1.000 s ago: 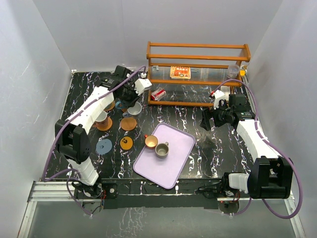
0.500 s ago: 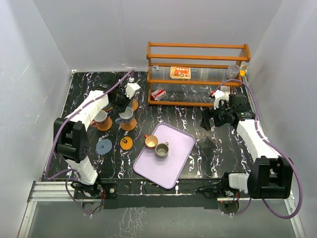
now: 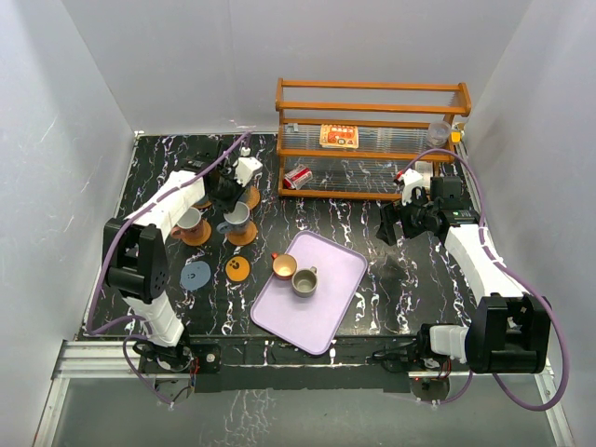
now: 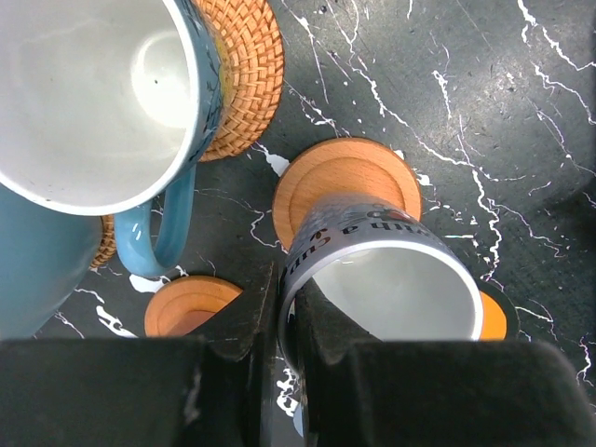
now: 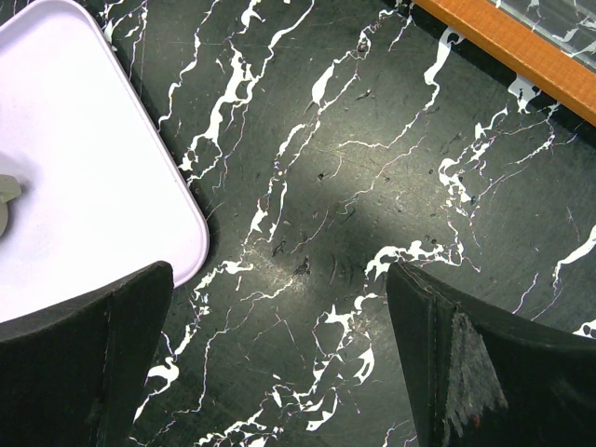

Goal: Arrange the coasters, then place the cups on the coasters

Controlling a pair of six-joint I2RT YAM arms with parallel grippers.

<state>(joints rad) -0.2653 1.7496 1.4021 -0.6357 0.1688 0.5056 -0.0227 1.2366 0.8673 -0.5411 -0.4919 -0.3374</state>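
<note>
My left gripper lowers a little next, sets the grey cup onto the plain orange coaster (image 4: 347, 195) and opens off its rim, since its base is already over it.
My left gripper (image 4: 284, 303) (image 3: 230, 197) is shut on the rim of a grey cup (image 4: 372, 279) (image 3: 237, 216), one finger inside and one outside. The cup's base is over a plain orange coaster (image 4: 340, 182) (image 3: 244, 235). A blue cup (image 4: 93, 93) stands on a rattan coaster (image 4: 247, 65), and a second blue cup (image 4: 37, 265) is at the left edge. A pinkish cup (image 3: 190, 220) sits on another orange coaster (image 3: 196, 237). The dotted orange coaster (image 3: 238, 269) and the grey-blue coaster (image 3: 196, 275) lie bare. My right gripper (image 5: 279, 298) (image 3: 391, 225) hangs open over bare table.
The lilac tray (image 3: 321, 312) (image 5: 74, 168) holds a cup with an orange inside (image 3: 284, 266) and an olive-grey cup (image 3: 304, 280). A wooden rack (image 3: 372, 140) (image 5: 521, 47) at the back carries a printed packet (image 3: 339, 136), with a small red-and-white can (image 3: 298, 177) below it.
My left gripper has carried the grey cup toward the near left and down over the plain orange coaster. The right arm has not moved.
</note>
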